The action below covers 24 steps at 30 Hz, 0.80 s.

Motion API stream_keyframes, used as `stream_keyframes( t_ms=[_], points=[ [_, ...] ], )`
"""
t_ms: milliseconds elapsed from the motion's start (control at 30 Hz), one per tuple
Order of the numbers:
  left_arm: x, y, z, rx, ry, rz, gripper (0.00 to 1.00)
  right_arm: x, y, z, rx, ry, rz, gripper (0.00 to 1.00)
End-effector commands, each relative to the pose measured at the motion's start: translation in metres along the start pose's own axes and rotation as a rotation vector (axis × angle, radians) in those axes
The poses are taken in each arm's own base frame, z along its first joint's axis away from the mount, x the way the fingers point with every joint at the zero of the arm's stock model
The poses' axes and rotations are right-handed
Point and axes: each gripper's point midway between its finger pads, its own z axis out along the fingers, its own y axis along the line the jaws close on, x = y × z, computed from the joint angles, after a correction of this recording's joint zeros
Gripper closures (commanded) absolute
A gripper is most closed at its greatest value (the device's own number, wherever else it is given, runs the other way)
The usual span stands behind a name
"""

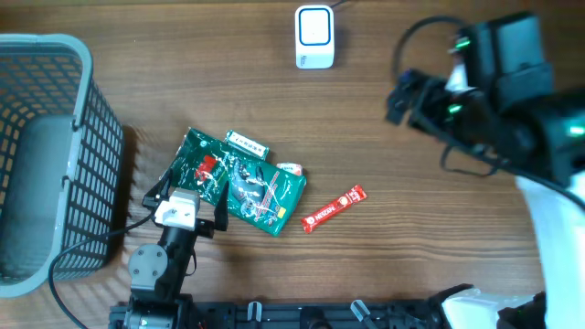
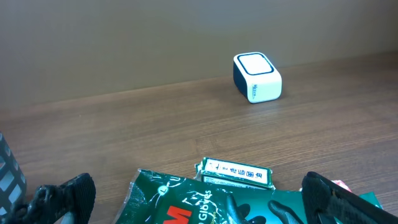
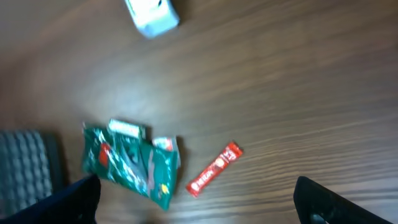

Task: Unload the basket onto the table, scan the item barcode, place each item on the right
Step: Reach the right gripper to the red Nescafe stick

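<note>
My right gripper should next go down and to its left in the overhead view, onto the packet's middle [image 1: 334, 208] [image 3: 214, 169], because the red stick packet lies that way below the gripper.
A green glove packet [image 1: 239, 183] lies on the wooden table, with a small green-and-white box [image 1: 247, 143] at its far edge and a red stick packet [image 1: 334, 208] to its right. The white barcode scanner [image 1: 314, 37] stands at the far side of the table. My left gripper [image 1: 187, 196] is open, well above the packet's left end. In the left wrist view the glove packet [image 2: 205, 202] lies between the two spread fingers [image 2: 62, 198], with the box [image 2: 236, 172] and scanner [image 2: 256, 76] beyond. My right gripper [image 3: 199, 205] is open and empty, high above the red stick packet [image 3: 214, 169].
A grey mesh basket [image 1: 87, 164] stands at the left edge, close to my left arm. A small pink-and-white item [image 1: 291, 169] peeks out at the green packet's right edge. My right arm [image 1: 494, 82] hangs over the far right of the table.
</note>
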Motion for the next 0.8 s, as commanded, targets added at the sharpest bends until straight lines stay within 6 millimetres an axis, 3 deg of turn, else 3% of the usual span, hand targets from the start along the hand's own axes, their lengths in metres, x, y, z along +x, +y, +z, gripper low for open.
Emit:
stream_keyframes(
  t_ms=[0, 167, 333, 400, 467, 567, 633, 767],
  points=[
    [0.003, -0.003, 0.0, 0.017, 0.005, 0.012, 0.0, 0.035, 0.01, 0.049, 0.041, 0.121, -0.109, 0.0],
    [0.003, -0.003, 0.0, 0.017, 0.005, 0.012, 0.0, 0.106, 0.025, 0.135, -0.048, 0.33, -0.114, 0.0],
    [0.003, -0.003, 0.0, 0.017, 0.005, 0.012, 0.0, 0.142, 0.075, 0.185, -0.387, 0.391, -0.179, 0.0],
    [0.003, -0.003, 0.0, 0.017, 0.005, 0.012, 0.0, 0.145, 0.081, 0.2, -0.432, 0.377, -0.188, 0.0],
    [0.003, -0.003, 0.0, 0.017, 0.005, 0.012, 0.0, 0.146, 0.071, 0.222, -0.371, 0.368, -0.186, 0.0],
    [0.003, -0.003, 0.0, 0.017, 0.005, 0.012, 0.0, 0.157, 0.045, 0.233, -0.237, 0.409, -0.171, 0.0],
    [0.003, -0.003, 0.0, 0.017, 0.005, 0.012, 0.0, 0.164, 0.02, 0.232, -0.109, 0.439, -0.116, 0.0],
    [0.003, -0.003, 0.0, 0.017, 0.005, 0.012, 0.0, 0.179, 0.001, 0.225, 0.005, 0.511, 0.028, 0.02]
  ],
)
